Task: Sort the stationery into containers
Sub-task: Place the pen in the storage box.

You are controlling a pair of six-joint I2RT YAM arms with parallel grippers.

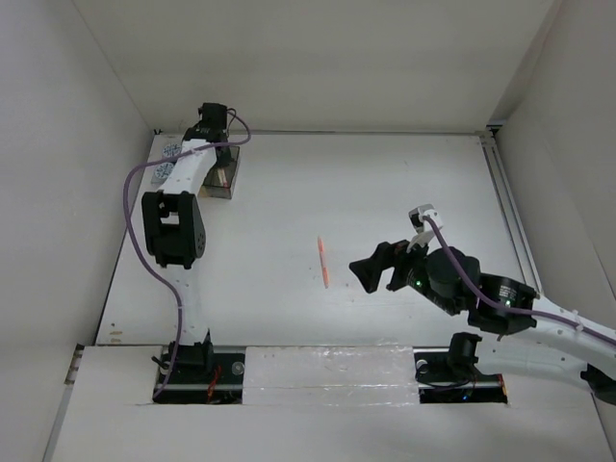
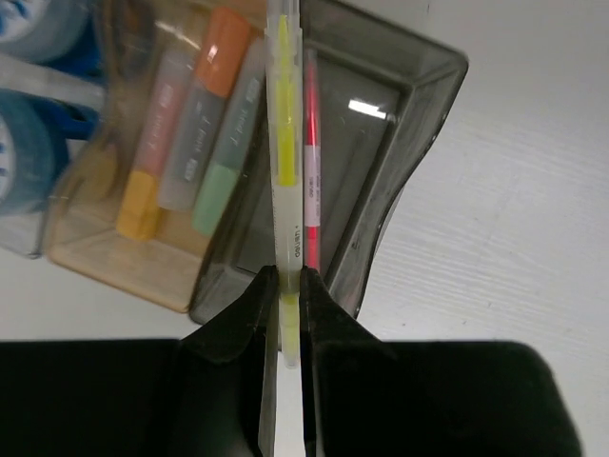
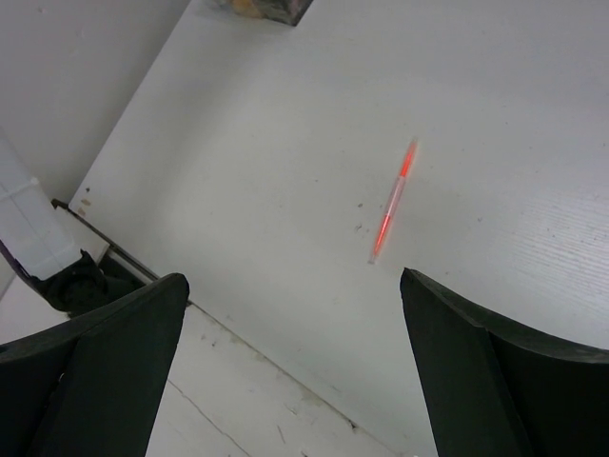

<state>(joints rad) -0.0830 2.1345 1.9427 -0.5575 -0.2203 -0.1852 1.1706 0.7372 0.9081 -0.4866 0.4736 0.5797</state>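
The smoky grey bin below already holds a red pen, so my left gripper next eases the yellow pen down over it toward the bin's bottom.
My left gripper is shut on a yellow pen and holds it over the smoky grey bin, where a red pen lies. The amber bin beside it holds three short markers. Blue-and-white rolls sit in the clear bin at the left. In the top view the left gripper is over the bins at the far left. An orange-red pen lies mid-table; it also shows in the right wrist view. My right gripper is open and empty, just right of that pen.
White walls enclose the table on the left, back and right. A metal rail runs along the right edge. A taped white strip lies along the near edge between the arm bases.
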